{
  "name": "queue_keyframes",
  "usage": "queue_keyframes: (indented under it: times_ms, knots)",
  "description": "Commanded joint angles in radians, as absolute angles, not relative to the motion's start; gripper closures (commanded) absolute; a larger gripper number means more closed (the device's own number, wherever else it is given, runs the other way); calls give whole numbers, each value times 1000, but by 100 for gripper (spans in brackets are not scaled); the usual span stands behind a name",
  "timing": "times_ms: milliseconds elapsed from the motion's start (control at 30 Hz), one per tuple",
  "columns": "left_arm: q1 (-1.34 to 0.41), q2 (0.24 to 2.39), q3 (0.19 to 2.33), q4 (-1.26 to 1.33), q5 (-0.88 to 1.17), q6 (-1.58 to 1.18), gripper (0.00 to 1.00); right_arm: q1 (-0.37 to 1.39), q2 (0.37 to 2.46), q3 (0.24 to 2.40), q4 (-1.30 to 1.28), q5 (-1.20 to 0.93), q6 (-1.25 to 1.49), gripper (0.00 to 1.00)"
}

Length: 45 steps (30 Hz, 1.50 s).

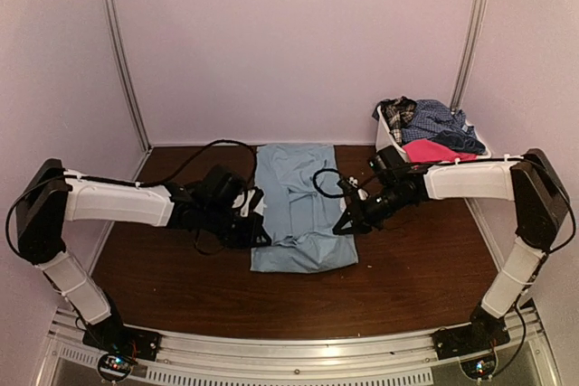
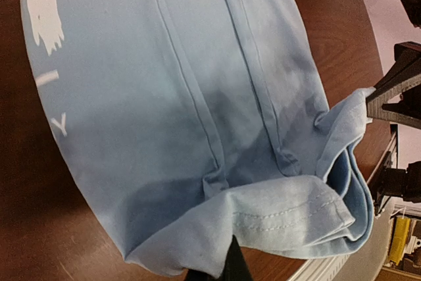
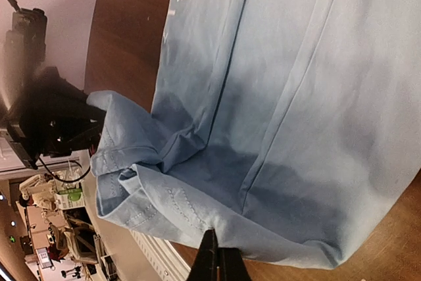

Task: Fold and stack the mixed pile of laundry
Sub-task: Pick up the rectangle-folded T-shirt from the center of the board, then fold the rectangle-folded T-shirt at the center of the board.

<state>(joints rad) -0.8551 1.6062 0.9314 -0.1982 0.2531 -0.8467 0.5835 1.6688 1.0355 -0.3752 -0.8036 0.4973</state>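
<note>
The hem goes outward along the T-shirt's side in my left gripper next, then down onto its far part (image 1: 274,170), since that lies flat and uncovered.
A light blue T-shirt (image 1: 298,196) lies folded into a long strip down the middle of the brown table (image 1: 181,268). My left gripper (image 1: 261,230) is at its near left edge, shut on the hem, which is lifted and bunched over the fingertips (image 2: 227,268). My right gripper (image 1: 347,223) is at the near right edge, shut on the hem of the T-shirt (image 3: 296,97); its fingers (image 3: 214,261) pinch the stitched edge. The rest of the laundry pile sits in the basket: plaid piece (image 1: 398,113), blue check shirt (image 1: 434,117), hot pink piece (image 1: 432,149), navy piece (image 1: 460,140).
A white plastic basket (image 1: 384,137) stands at the back right corner of the table. Pale walls close in the back and both sides. A metal rail (image 1: 298,350) with the arm bases runs along the near edge.
</note>
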Motion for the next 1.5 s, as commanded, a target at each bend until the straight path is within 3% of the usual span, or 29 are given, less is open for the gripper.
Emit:
queue_keyframes:
  times_ms: [0, 533, 1367, 1433, 1467]
  knots:
    - [-749, 1710, 1092, -247, 331, -690, 100, 505, 1790, 1213, -423, -787, 421, 100]
    - [-466, 2147, 1616, -365, 468, -539, 100, 363, 2260, 1804, -476, -809, 439, 100]
    - [-424, 2365, 1869, -407, 480, -518, 100, 301, 2388, 1920, -445, -818, 480, 100]
    - [-403, 2366, 1850, -395, 489, -536, 95, 300, 2407, 1943, -452, -824, 480, 99]
    - [-394, 2364, 1845, -394, 497, -541, 89, 301, 2413, 1955, -462, -829, 478, 93]
